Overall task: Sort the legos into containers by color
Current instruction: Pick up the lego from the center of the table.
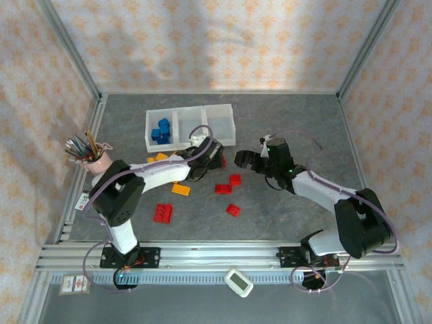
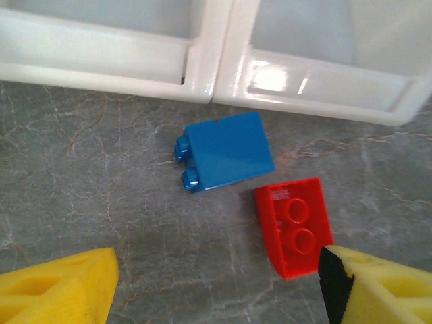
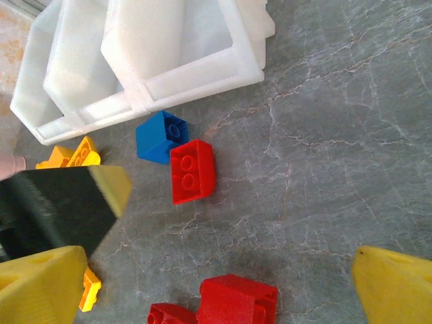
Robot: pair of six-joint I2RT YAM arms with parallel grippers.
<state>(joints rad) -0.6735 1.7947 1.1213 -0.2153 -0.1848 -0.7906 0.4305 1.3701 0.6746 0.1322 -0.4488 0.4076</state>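
Observation:
The blue brick [image 2: 226, 152] lies beyond my left gripper's fingers, near the bins, so the gripper should move down and outward over it, with its fingers on either side of the brick's studded end and opposite end.
The containers [image 1: 219, 131] are three white bins in a row at the back; the left bin holds blue legos [image 1: 160, 131]. My left gripper [image 1: 210, 152] hovers just in front of them, open, nothing between its yellow fingers [image 2: 57, 290]. Below it on the table lie a blue brick [image 2: 226, 152] on its side and a red brick [image 2: 295, 226], close to the bin rim [image 2: 202, 61]. My right gripper [image 1: 246, 160] stands open to the right; its view has the same blue brick [image 3: 158, 137] and red brick [image 3: 192, 171], with more red bricks [image 3: 236, 304] between its fingertips.
Loose red legos [image 1: 223, 188], a larger red one [image 1: 163, 212] and orange ones [image 1: 181, 189] lie in front of the left arm. A pink cup of pencils [image 1: 94, 156] stands at the left. A white device [image 1: 238, 282] rests on the front rail.

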